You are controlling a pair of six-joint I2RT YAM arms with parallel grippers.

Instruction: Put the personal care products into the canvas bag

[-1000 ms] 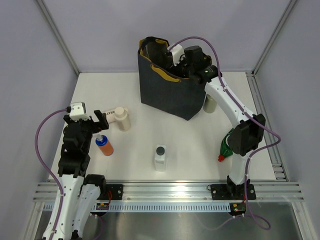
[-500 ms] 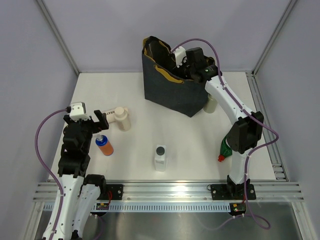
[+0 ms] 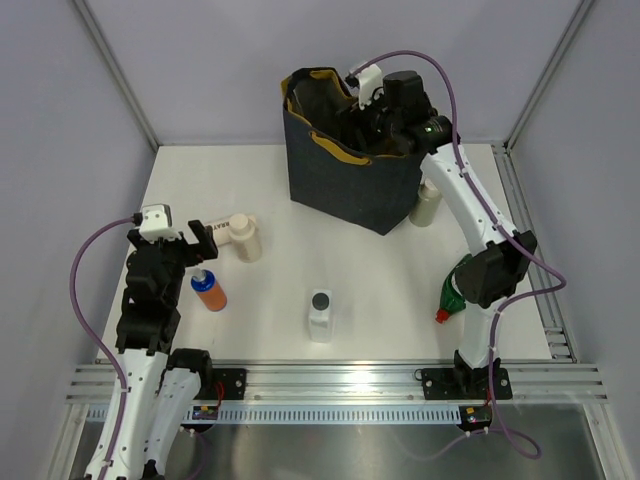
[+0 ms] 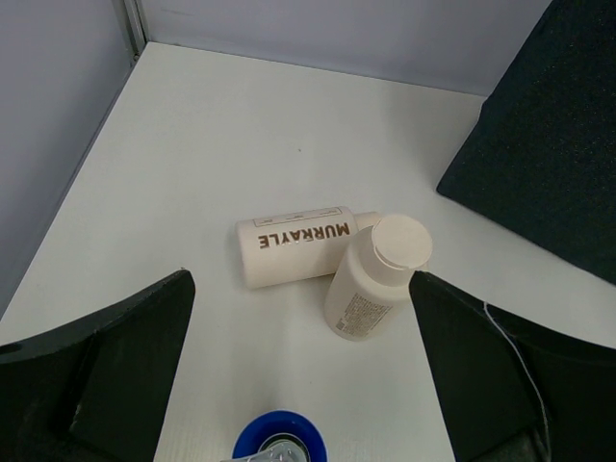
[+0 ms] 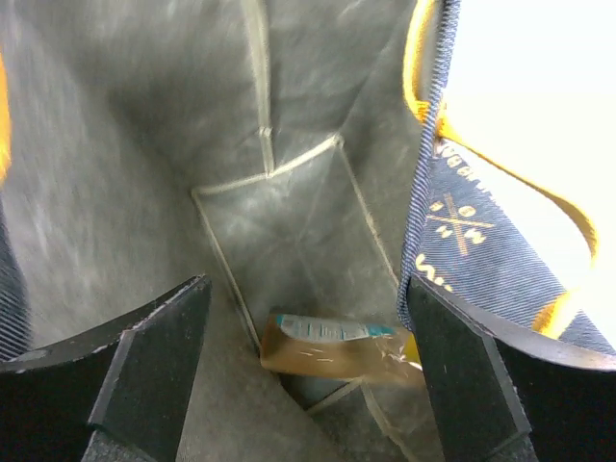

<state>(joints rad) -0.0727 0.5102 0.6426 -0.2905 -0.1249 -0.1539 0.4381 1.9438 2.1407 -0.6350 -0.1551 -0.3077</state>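
The upright cream bottle's cap [image 3: 240, 224] [image 4: 400, 243] faces up below the left gripper, to the gripper's right in the top view, so the left gripper will next move that way and lower its fingers around the cap.
The canvas bag [image 3: 340, 185] stands upright at the back of the table. My right gripper [image 3: 365, 112] hovers open over its mouth. The right wrist view looks down into the canvas bag [image 5: 135, 144], where a peach-amber bottle [image 5: 332, 345] with a teal label lies on the bottom, below the open right gripper [image 5: 306, 285]. My left gripper [image 3: 195, 250] is open just above the orange bottle [image 3: 208, 291], whose blue cap [image 4: 279, 445] shows low between the fingers. Two cream bottles [image 4: 294, 245] [image 4: 371, 279] sit ahead, one lying with its label up. A white bottle with a black cap [image 3: 320, 315] stands mid-table.
A beige bottle [image 3: 427, 203] stands against the bag's right side. A green bottle with a red cap [image 3: 450, 297] is partly hidden behind the right arm. The bag's dark corner [image 4: 549, 164] fills the upper right of the left wrist view. Grey walls close in the table.
The right gripper has opened and lifted slightly above the bag's mouth; the bottle now lies on the bag's bottom. The bag shifted a little right. The left arm has not moved.
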